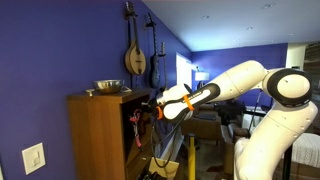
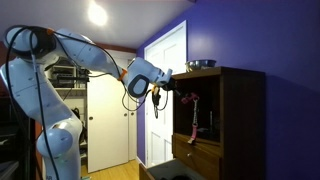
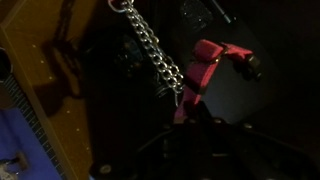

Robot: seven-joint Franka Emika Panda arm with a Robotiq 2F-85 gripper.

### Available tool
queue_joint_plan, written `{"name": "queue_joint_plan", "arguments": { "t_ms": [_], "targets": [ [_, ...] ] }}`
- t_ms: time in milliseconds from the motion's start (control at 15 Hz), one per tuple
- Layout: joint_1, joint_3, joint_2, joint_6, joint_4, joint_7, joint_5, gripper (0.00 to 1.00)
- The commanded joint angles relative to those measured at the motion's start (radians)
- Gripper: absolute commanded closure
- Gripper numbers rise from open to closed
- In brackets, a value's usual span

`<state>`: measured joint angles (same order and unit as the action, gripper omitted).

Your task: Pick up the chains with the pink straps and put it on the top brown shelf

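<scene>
The pink strap still dangles above the shelf, so next I need to lower my gripper into the cabinet's open upper section, down toward the shelf above the drawers, and release the strap.
The chain with the pink strap hangs from my gripper [image 3: 180, 118]. A steel chain runs diagonally, and a pink-red strap [image 3: 205, 65] leads down into the jaws, which are shut on it. In both exterior views the gripper [image 1: 152, 108] [image 2: 168, 86] is at the open front of the tall brown cabinet [image 1: 100, 135] [image 2: 242, 110], level with its upper compartment. The pink strap [image 2: 191, 101] dangles just inside that opening. The top brown shelf inside is too dark to make out. A brown wooden board [image 3: 40, 70] shows at the left of the wrist view.
A metal bowl [image 1: 106, 87] [image 2: 201, 64] stands on the cabinet's top. String instruments [image 1: 135, 55] hang on the blue wall behind it. A white door [image 2: 176, 50] stands behind the arm. A wall switch [image 1: 33, 158] is beside the cabinet.
</scene>
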<state>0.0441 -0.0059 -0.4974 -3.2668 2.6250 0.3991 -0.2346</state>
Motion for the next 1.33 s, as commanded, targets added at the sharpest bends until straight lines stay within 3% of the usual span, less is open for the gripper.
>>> {"name": "queue_joint_plan", "arguments": {
  "t_ms": [0,333,733,1000,1267],
  "targets": [
    [-0.07,-0.029,0.057,-0.149,0.017,0.02,-0.028,0.99],
    [-0.106,-0.046,0.191,-0.411,-0.003,0.047,-0.003,0.99],
    [-0.09,-0.038,0.329,-0.571,-0.062,0.04,-0.013,0.99],
    [-0.087,-0.032,0.383,-0.621,-0.074,0.043,-0.014,0.99],
    [-0.07,-0.028,0.409,-0.581,-0.054,-0.015,-0.023,0.99]
  ]
}}
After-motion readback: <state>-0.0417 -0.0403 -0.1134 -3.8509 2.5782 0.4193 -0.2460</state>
